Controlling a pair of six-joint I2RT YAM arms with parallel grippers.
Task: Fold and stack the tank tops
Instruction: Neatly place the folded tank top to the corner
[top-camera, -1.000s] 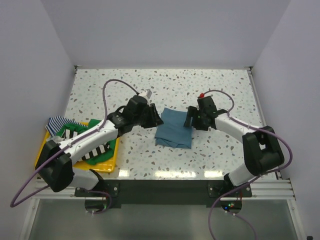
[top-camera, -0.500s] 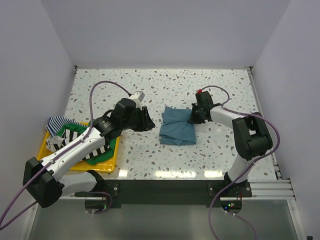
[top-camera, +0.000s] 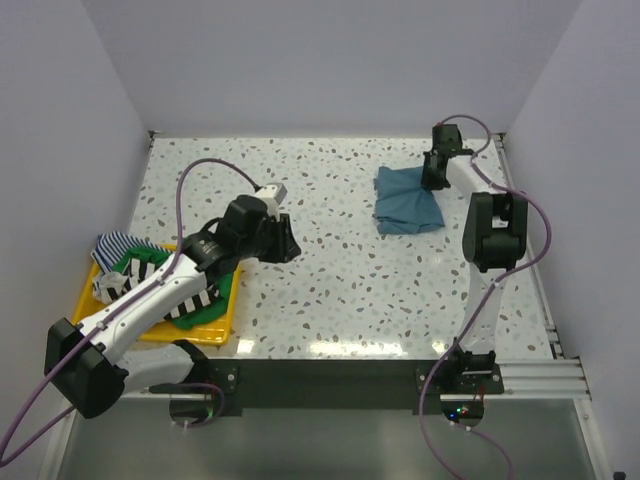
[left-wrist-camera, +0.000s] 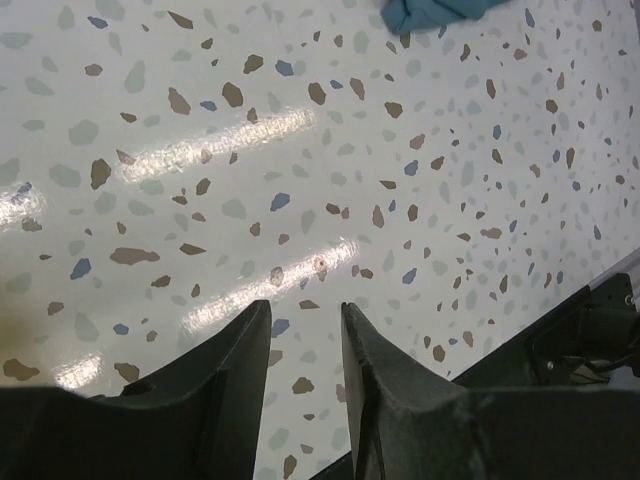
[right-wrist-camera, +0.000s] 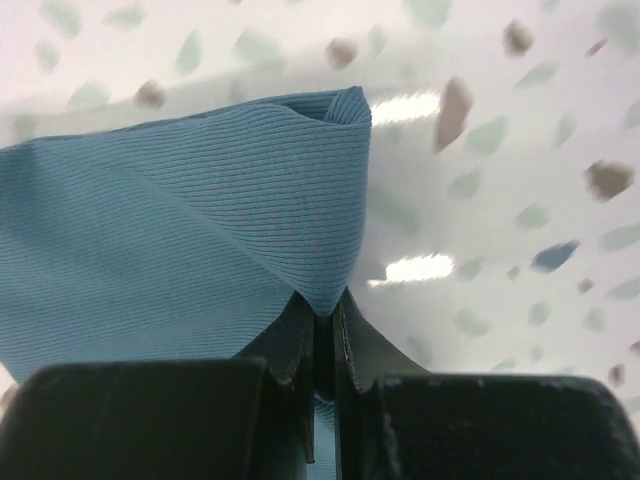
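Observation:
The bare table corner is outward of my right gripper and to its right in the top view, so I will drag the folded tank top there next and release it.
A folded teal-blue tank top lies at the table's far right, and its corner shows at the top of the left wrist view. My right gripper is shut on its right edge, the ribbed cloth pinched between the fingertips. My left gripper hangs open over bare table left of centre, holding nothing. A black-and-white striped tank top, a green one and a thin blue-striped one are heaped in the yellow tray.
The yellow tray sits at the near left edge of the speckled table. White walls enclose the table on three sides. The right arm is stretched along the right wall.
My right gripper closed on the teal top and dragged it from the table's centre to the far right. The left gripper drew back from the cloth to the left.

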